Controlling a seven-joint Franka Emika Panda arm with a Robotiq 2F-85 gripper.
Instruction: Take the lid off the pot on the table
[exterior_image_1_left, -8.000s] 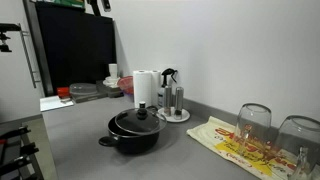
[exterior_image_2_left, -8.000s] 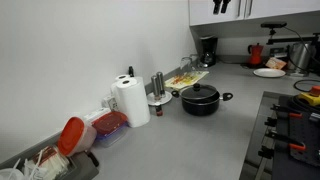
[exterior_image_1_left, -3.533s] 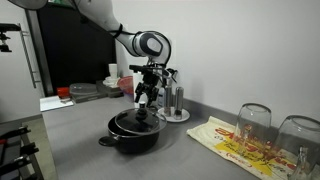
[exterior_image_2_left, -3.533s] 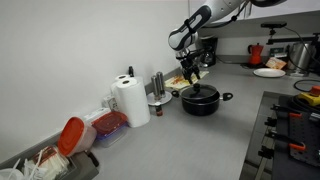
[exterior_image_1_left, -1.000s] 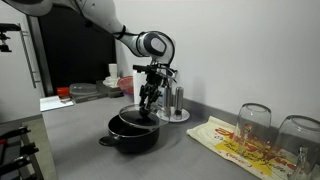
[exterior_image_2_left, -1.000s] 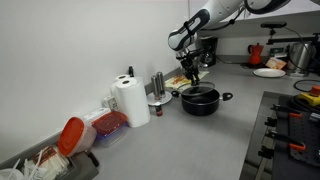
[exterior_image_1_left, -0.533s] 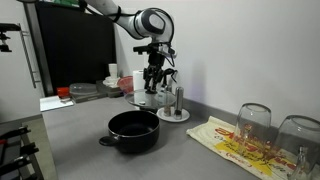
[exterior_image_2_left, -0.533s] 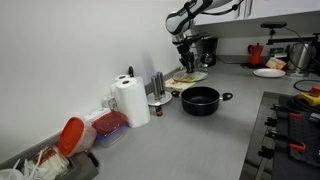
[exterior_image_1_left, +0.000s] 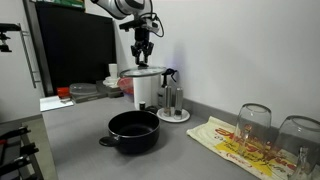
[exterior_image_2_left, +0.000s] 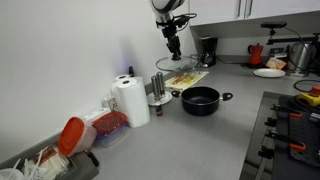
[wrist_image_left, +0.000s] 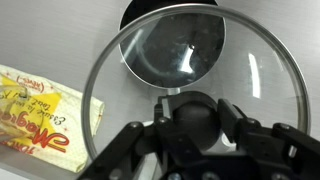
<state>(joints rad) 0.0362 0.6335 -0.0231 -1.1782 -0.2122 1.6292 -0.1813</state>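
I will next carry the lid toward the red containers, over the bare tabletop between them and the pot below my gripper, and lower it there to release.
The black pot (exterior_image_1_left: 134, 131) (exterior_image_2_left: 200, 100) stands uncovered on the grey table (exterior_image_1_left: 180, 150) (exterior_image_2_left: 190, 135) in both exterior views. High above it hangs the glass lid (exterior_image_1_left: 143, 70) (exterior_image_2_left: 175, 63), level, with my gripper (exterior_image_1_left: 142, 55) (exterior_image_2_left: 174, 48) shut on its black knob. The wrist view looks down through the lid (wrist_image_left: 250, 80) at the open pot (wrist_image_left: 170, 45) far below. There the gripper (wrist_image_left: 188, 120) clamps the knob from both sides.
Behind the pot stand a paper towel roll (exterior_image_1_left: 146, 88) (exterior_image_2_left: 129, 102) and steel canisters on a round tray (exterior_image_1_left: 172, 103) (exterior_image_2_left: 157, 90). A printed cloth (exterior_image_1_left: 235, 148) (wrist_image_left: 35, 115) lies beside the pot. Wine glasses (exterior_image_1_left: 254, 125) stand close to the camera. A black robot stand (exterior_image_2_left: 290, 130) borders the table.
The lid has come off the pot in my grip and risen well above it over the last second. The pot has stayed in place.
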